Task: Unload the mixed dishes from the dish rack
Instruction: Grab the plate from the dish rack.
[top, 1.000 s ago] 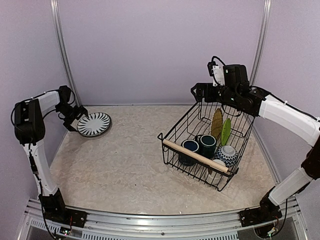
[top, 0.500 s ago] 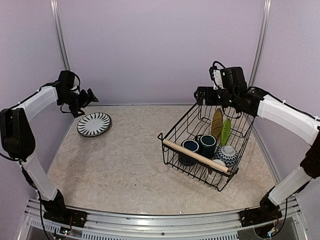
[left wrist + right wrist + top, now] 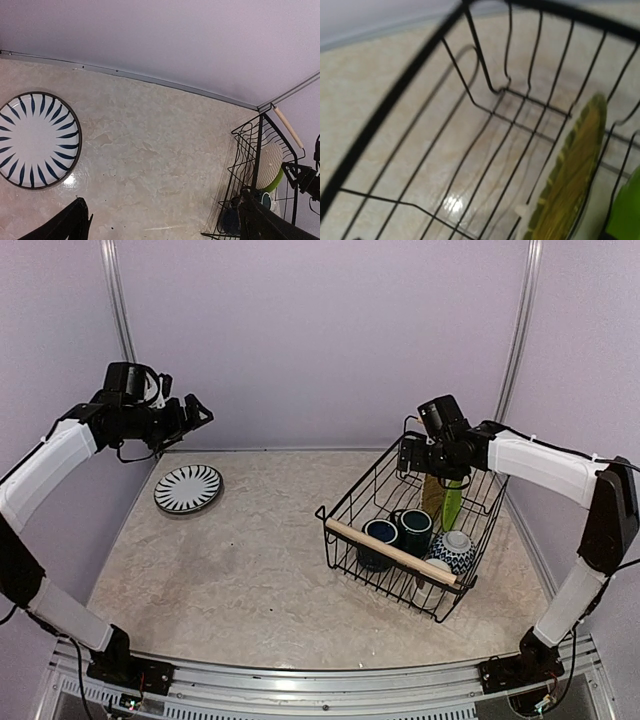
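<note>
Next, my right gripper needs to shift over the tan plate's rim [image 3: 432, 481] [image 3: 549, 192], turning in line, and lower astride, since that rim stands upright below, to the right in its wrist view.
The black wire dish rack [image 3: 352, 502] with wooden rod handles stands at the right. Upright in it are a tan lattice plate [image 3: 433, 490] and a lime green plate [image 3: 453, 503]. In front of them sit two dark blue mugs [image 3: 381, 532] [image 3: 415, 526] and a blue-white bowl [image 3: 454, 551]. A striped plate [image 3: 188, 488] lies flat on the table at the far left. My left gripper [image 3: 196, 410] hangs open and empty high above that striped plate [image 3: 34, 140]. My right gripper [image 3: 412, 456] is open at the rack's far rim, just left of the tan plate [image 3: 570, 180]; its fingers are out of its wrist view.
Purple walls close the back and sides, with metal posts [image 3: 118, 310] in the corners. The rack [image 3: 260, 165] fills the right third of the marbled table [image 3: 260, 560]. The arm bases stand on a rail [image 3: 300, 685] along the near edge.
My left gripper has risen from beside the striped plate and swung up and right. My right gripper has dropped from above the rack's far rim toward the tan plate.
</note>
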